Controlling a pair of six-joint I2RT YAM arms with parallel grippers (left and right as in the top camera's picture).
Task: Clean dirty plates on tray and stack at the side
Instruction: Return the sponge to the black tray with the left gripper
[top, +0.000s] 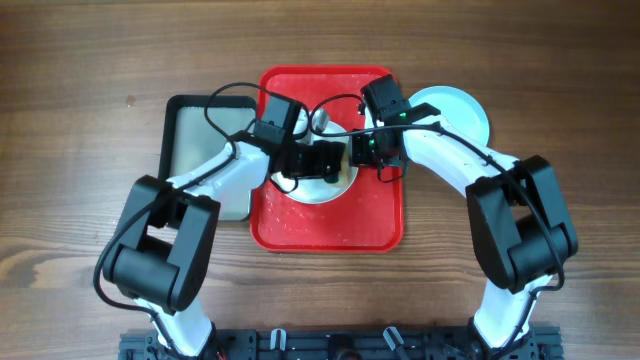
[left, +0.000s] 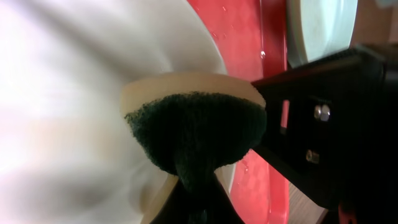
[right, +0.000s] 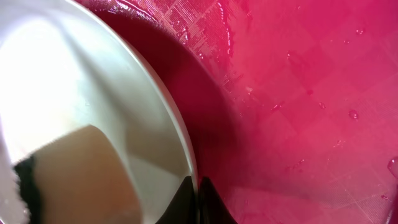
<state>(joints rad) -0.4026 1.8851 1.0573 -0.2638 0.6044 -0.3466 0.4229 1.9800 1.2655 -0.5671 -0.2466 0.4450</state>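
Note:
My left gripper is to lift the sponge off the white plate and then lower the sponge onto the dark grey-black tray (top: 207, 145), which has open space on its bottom.
A white plate (top: 318, 192) lies on the red tray (top: 330, 225), mostly hidden under both grippers. My left gripper (top: 330, 162) is shut on a sponge (left: 193, 124) with a beige body and a dark green scouring face, and the sponge is just above the white plate (left: 74, 93). My right gripper (right: 198, 202) is shut on that plate's rim, and the plate (right: 74, 81) casts a dark shadow on the tray (right: 298, 93). The sponge (right: 81, 180) shows at the lower left of the right wrist view. A light turquoise plate (top: 455, 112) sits on the table just right of the tray.
A dark grey-black tray (top: 200, 150) lies left of the red tray, under my left arm. Water droplets dot the red tray (left: 239, 31). The turquoise plate (left: 317, 25) and my right gripper's black body (left: 329, 137) show close by in the left wrist view.

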